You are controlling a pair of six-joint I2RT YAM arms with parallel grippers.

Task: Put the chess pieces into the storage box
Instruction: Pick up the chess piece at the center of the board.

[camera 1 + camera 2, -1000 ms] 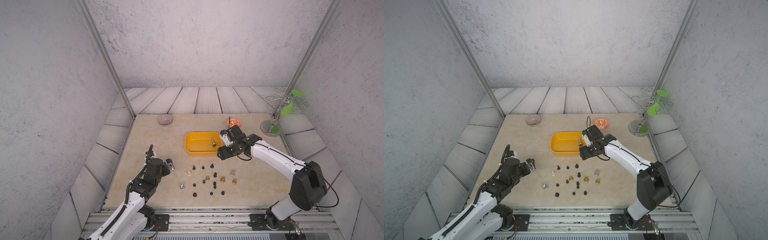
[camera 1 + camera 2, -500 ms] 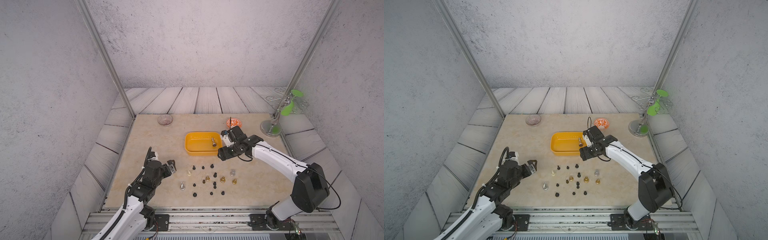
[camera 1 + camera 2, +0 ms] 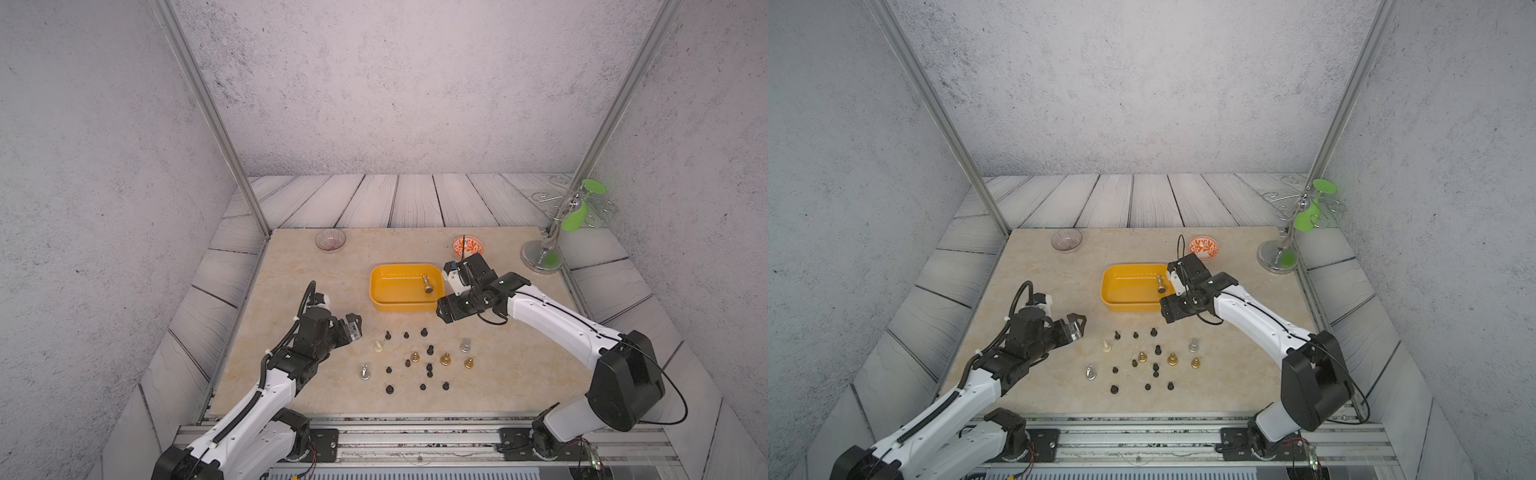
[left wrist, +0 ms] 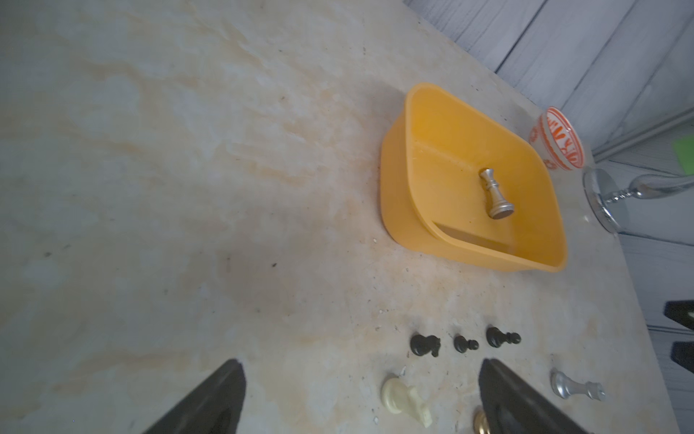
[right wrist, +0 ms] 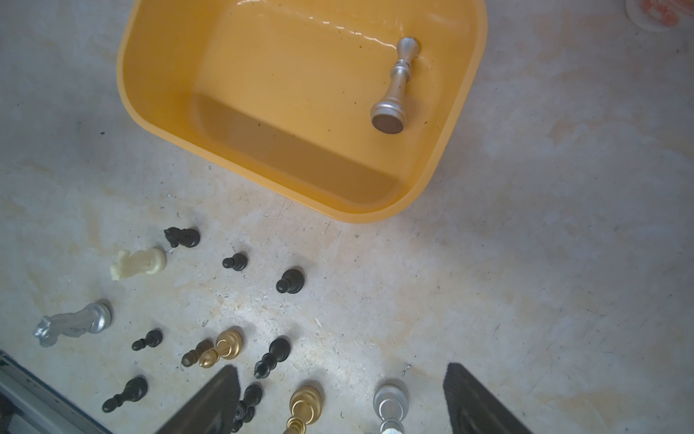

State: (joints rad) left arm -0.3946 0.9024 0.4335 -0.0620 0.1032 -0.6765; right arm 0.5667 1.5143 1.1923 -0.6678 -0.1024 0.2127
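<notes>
I need to tilt my left gripper downward, bring it over the knight and lower its open fingers around the cream knight's head [image 3: 379, 344] [image 4: 420, 412], because that head stands free.
The yellow storage box [image 3: 395, 286] [image 3: 1129, 291] sits mid-table, and one silver chess piece [image 3: 427, 285] [image 5: 394, 86] lies on its side in it. Several chess pieces [image 3: 430, 350], mostly black with some gold, silver and one cream knight [image 4: 403, 400], stand on the table in front of the box. My left gripper [image 3: 355, 327] [image 4: 360, 375] is open and empty, low over the table just left of the cream knight. My right gripper [image 3: 444, 311] [image 5: 341, 379] is open and empty at the box's front right corner, above a gold piece [image 5: 306, 406] and a silver piece [image 5: 390, 404].
A clear glass bowl [image 3: 330, 240] stands at the back left and an orange-patterned bowl [image 3: 467, 246] just behind the box. A chrome stand [image 3: 542, 257] with a green part occupies the back right corner. The metal rail [image 3: 415, 432] runs along the front.
My left arm has reached a little to the right, toward the pieces. The right gripper has stayed by the box corner and its jaws have stayed as open as before.
</notes>
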